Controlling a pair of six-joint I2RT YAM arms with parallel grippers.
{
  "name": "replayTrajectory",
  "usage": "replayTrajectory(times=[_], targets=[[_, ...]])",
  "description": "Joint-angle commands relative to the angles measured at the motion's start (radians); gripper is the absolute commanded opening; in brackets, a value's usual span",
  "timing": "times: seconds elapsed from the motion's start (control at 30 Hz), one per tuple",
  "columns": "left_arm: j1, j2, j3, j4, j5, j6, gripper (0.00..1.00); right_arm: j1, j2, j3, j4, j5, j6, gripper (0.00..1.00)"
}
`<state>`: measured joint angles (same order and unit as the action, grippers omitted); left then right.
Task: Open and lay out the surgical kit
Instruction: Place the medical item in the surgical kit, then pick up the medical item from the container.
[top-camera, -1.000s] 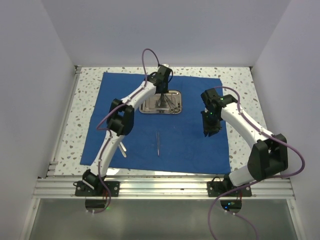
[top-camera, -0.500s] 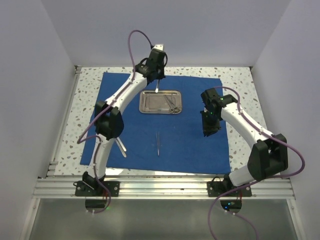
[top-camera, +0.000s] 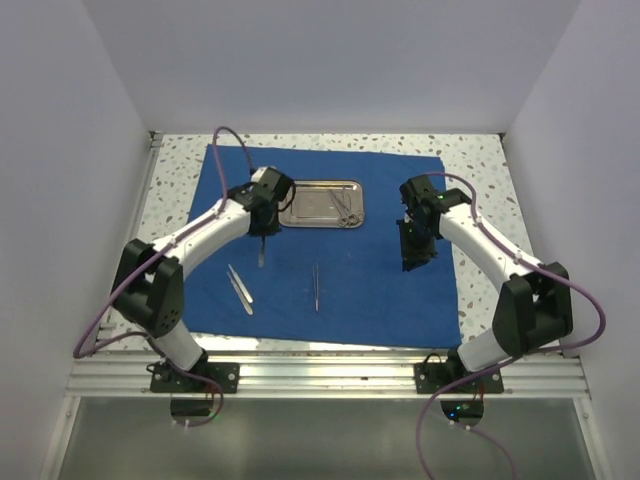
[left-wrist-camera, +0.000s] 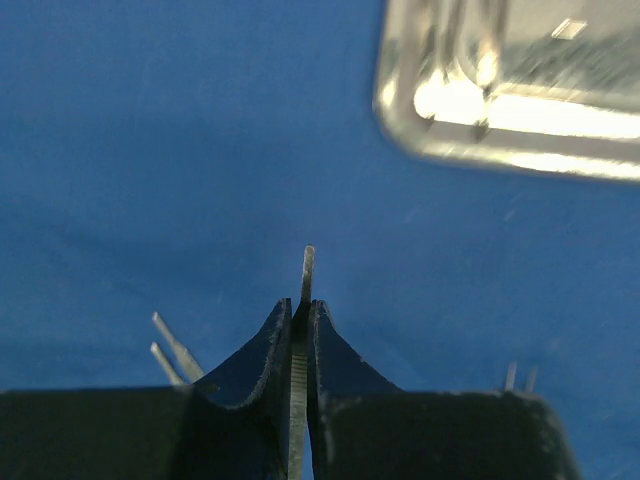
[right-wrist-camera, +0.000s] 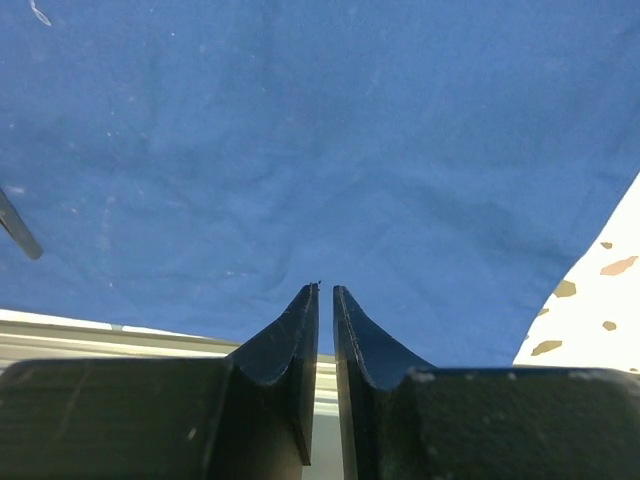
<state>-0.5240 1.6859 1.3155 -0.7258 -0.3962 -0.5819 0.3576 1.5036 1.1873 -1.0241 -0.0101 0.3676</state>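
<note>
My left gripper is above and beyond the bare cloth beside the slim pair, which lies toward my base. I will next move my left gripper back and down and let go of the instrument there.
The surgical kit's royal-blue cloth (top-camera: 380, 290) lies spread flat, with the small steel tray (top-camera: 305, 203) at its far middle and thin instruments (top-camera: 345, 208) still in it. My left gripper (top-camera: 262, 238) hangs over the cloth just left of the tray, shut on a thin silver instrument (left-wrist-camera: 307, 268) whose tip pokes out past the fingertips. Silver tweezers (top-camera: 240, 290) and another slim instrument (top-camera: 316, 287) lie on the cloth nearer the front. My right gripper (top-camera: 413, 258) hovers over the cloth's right part, jaws nearly together with only a slit and nothing in it.
Speckled tabletop (top-camera: 480, 170) shows around the cloth, with white walls on three sides. An aluminium rail (top-camera: 320, 375) runs along the near edge, seen past the cloth edge (right-wrist-camera: 100, 335) in the right wrist view.
My left arm swung from above the tray's far side to the left and nearer, carrying the instrument up over the cloth. The right jaws narrowed slightly.
</note>
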Motion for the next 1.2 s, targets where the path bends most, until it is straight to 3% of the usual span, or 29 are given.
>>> replayTrajectory(times=[0.0,0.13,0.3,0.37,0.4,0.5,0.6,0.63,0.7,0.77,0.93,1.03,1.17], targets=[[-0.005,-0.122,-0.163,0.035,-0.007,-0.087,0.00,-0.003,0.026,0.018,0.012,-0.024,-0.009,0.15],[-0.008,-0.204,-0.333,0.051,-0.024,-0.130,0.00,-0.003,0.050,0.026,0.007,-0.014,-0.013,0.13],[-0.008,-0.215,-0.420,0.101,-0.015,-0.148,0.00,-0.002,0.073,0.018,0.002,-0.028,-0.015,0.11],[-0.008,-0.197,-0.429,0.097,0.002,-0.151,0.01,-0.003,0.073,0.017,-0.001,-0.024,-0.013,0.15],[-0.008,-0.195,-0.427,0.095,0.003,-0.150,0.05,-0.003,0.069,0.017,-0.004,-0.018,-0.015,0.18],[-0.008,-0.196,-0.406,0.077,-0.013,-0.139,0.32,-0.002,0.055,0.014,-0.010,0.002,-0.015,0.36],[-0.008,-0.186,-0.345,0.048,-0.032,-0.109,0.47,-0.003,0.049,0.015,-0.016,0.009,-0.016,0.50],[-0.008,-0.178,-0.293,0.023,-0.038,-0.095,0.66,-0.002,0.041,0.015,-0.017,0.009,-0.013,0.55],[-0.007,-0.137,-0.221,-0.010,-0.050,-0.064,0.99,-0.002,0.034,0.017,-0.019,0.032,-0.007,0.78],[-0.005,-0.094,-0.095,-0.055,-0.073,-0.055,1.00,-0.003,0.015,0.018,-0.014,0.041,0.001,0.98],[0.004,-0.010,0.115,0.110,0.040,0.088,1.00,-0.002,-0.008,0.018,-0.001,0.053,0.014,0.98],[0.004,0.173,0.340,0.070,0.031,0.140,0.97,-0.003,-0.025,0.020,0.002,0.059,0.024,0.98],[0.004,0.459,0.574,-0.007,0.028,0.165,0.86,-0.003,-0.059,0.017,0.009,0.071,0.034,0.98]])
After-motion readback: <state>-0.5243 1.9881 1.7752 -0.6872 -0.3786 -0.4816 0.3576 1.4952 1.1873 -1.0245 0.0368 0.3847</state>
